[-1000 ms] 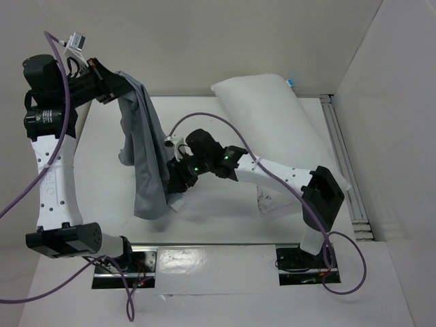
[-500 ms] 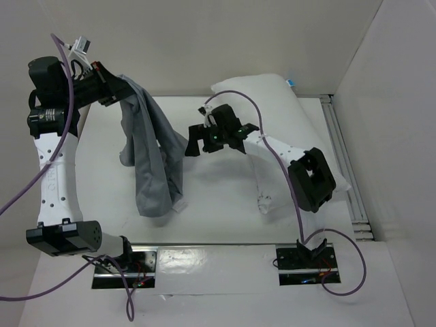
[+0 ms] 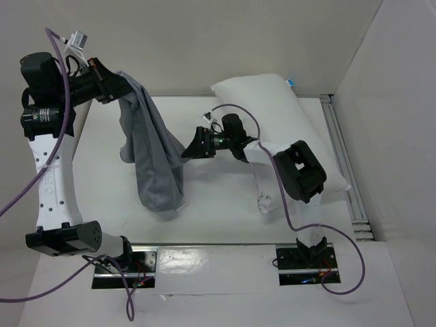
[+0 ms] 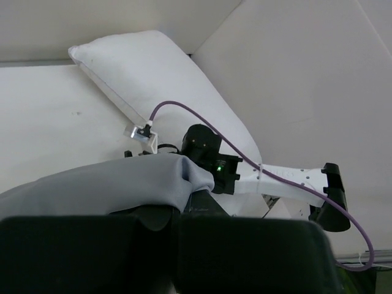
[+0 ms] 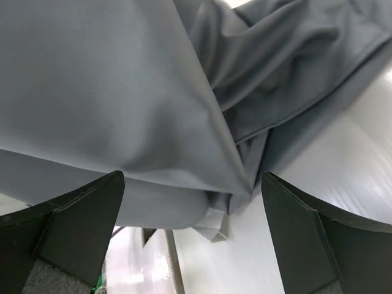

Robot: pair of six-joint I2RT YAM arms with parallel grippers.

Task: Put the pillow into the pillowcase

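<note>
I should lift the pillowcase [image 3: 153,160] with my left gripper next, then lower its held edge outward onto the bare far end of the tabletop and let go, because the hanging cloth is still bunched up.
The pillowcase [image 3: 153,160], a blue-grey sack, hangs from my left gripper [image 3: 117,86], which is raised at the back left and shut on its top edge. Its lower end rests on the table. In the left wrist view the cloth [image 4: 92,184] drapes over the shut jaws. My right gripper [image 3: 193,147] stands open just right of the hanging cloth, pointing at it. In the right wrist view the grey folds [image 5: 153,92] fill the space ahead of the spread fingers [image 5: 73,226], and nothing is between them. The white pillow [image 3: 272,112] lies at the back right, behind the right arm.
A metal rail [image 3: 343,160] runs along the table's right edge. White walls close off the back and the right side. Two mounting plates [image 3: 129,262] sit at the near edge. A purple cable [image 3: 231,109] loops over the right arm.
My right gripper has let go of the pillowcase's lower part, opened wide and moved down and back to the cloth's right edge. The left gripper still holds the top.
</note>
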